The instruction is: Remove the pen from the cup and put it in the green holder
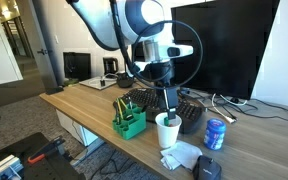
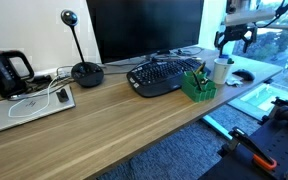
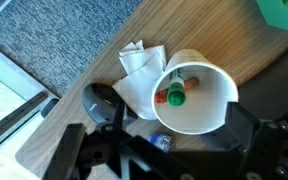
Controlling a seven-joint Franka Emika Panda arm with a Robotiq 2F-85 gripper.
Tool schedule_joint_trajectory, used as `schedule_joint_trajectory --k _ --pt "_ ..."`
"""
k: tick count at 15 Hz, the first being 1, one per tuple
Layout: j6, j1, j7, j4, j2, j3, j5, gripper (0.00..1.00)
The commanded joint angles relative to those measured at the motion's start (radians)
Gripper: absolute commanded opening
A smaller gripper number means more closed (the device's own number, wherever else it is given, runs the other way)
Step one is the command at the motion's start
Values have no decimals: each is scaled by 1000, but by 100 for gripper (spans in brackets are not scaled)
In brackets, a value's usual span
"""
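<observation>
The pen's green end [image 3: 177,97] points up inside the cup, so I will lower my open gripper toward the cup's opening and close its fingers around that end of the pen.
The white paper cup [image 1: 166,131] stands near the desk's front edge, also in an exterior view [image 2: 222,70] and in the wrist view [image 3: 196,95]. Inside it lies the pen with its green end [image 3: 176,93] beside an orange-ended item [image 3: 161,98]. The green holder [image 1: 129,123] stands right next to the cup, also in an exterior view [image 2: 197,86], and its corner shows in the wrist view [image 3: 284,12]. My gripper [image 1: 169,100] hangs just above the cup, open and empty, its fingers spread in an exterior view [image 2: 235,42] and in the wrist view [image 3: 169,150].
A blue can [image 1: 215,134], a black mouse [image 1: 208,168] and crumpled tissue [image 1: 181,155] lie around the cup. A black keyboard [image 2: 164,75] and monitor [image 2: 144,28] sit behind. A laptop [image 2: 29,105] lies far along the desk. The desk edge [image 3: 44,125] is close.
</observation>
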Motion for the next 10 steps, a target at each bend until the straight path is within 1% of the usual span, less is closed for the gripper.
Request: schedule_joint_trajectory --k 1,10 --pt "19 26 51 35 40 -24 -24 100" --pt "18 41 73 49 76 -26 -17 100"
